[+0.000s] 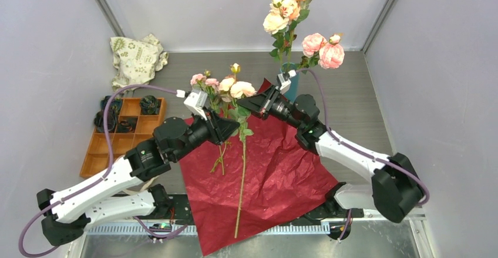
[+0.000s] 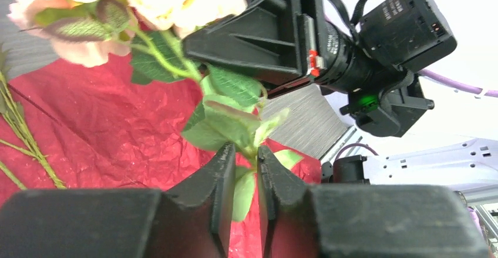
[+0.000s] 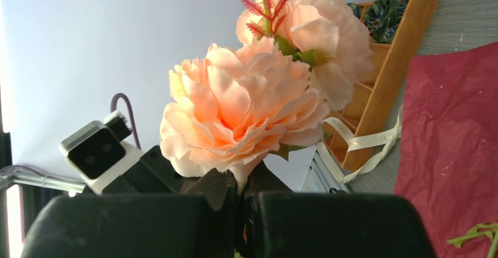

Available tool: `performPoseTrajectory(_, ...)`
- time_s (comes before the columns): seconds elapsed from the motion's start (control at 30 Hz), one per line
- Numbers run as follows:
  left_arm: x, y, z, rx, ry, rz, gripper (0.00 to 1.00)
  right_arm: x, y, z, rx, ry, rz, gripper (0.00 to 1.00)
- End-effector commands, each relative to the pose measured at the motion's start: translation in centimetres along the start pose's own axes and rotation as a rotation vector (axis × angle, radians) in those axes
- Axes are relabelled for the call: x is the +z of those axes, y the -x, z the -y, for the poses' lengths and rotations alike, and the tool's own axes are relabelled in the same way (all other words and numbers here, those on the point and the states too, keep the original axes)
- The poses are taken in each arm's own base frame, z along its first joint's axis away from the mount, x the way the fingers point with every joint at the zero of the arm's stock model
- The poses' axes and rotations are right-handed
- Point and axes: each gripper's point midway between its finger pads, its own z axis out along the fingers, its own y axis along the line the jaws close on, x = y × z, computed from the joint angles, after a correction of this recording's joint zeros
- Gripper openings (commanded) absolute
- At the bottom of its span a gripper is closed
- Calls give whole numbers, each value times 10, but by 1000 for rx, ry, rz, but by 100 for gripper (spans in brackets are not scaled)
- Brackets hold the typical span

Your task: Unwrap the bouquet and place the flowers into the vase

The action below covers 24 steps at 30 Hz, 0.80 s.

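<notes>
My right gripper should next lift the flower's long stem until it clears the vase's rim, swing outward over the teal vase's opening (image 1: 287,67), go down and let go.
The dark red wrapping paper (image 1: 276,176) lies spread flat on the table. The teal vase (image 1: 291,86) stands behind it and holds cream, peach and pink flowers (image 1: 286,8). One peach-headed flower (image 1: 234,87) is held up over the paper. My right gripper (image 1: 242,104) (image 3: 245,178) is shut on its stem just under the rose heads (image 3: 246,111). My left gripper (image 1: 235,127) (image 2: 245,152) sits lower on the same stem, its jaws a narrow gap apart with stem and leaves (image 2: 226,123) between them. A second pink flower (image 1: 201,80) lies on the paper. The cream ribbon (image 3: 364,140) lies beside the tray.
An orange compartment tray (image 1: 117,146) with dark rosettes sits at the left. A white cloth bag with green print (image 1: 136,58) lies behind the tray. Grey walls close in the back and both sides. The paper's near corner hangs over the table's front edge.
</notes>
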Motion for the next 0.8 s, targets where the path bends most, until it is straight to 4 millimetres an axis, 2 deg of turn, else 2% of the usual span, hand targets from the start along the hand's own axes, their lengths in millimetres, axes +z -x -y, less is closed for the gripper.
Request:
performPoseTrajectory(0.0, -19, 30, 13, 5, -43, 87, 25, -15, 7, -65, -191, 77, 29, 1)
performPoseTrajectory(0.13, -36, 46, 8, 16, -6, 118, 30, -31, 13, -81, -320, 12, 67, 1)
performPoseTrajectory(0.33, -56, 64, -27, 38, 179, 185, 34, -59, 35, -136, -596, -33, 161, 1)
performPoseTrajectory(0.57, -46, 56, -34, 63, 223, 153, 34, -101, 81, -213, -959, -88, 404, 1)
performPoseTrajectory(0.77, -37, 56, -35, 86, 240, 151, 34, -122, 128, -248, -1138, -158, 669, 1)
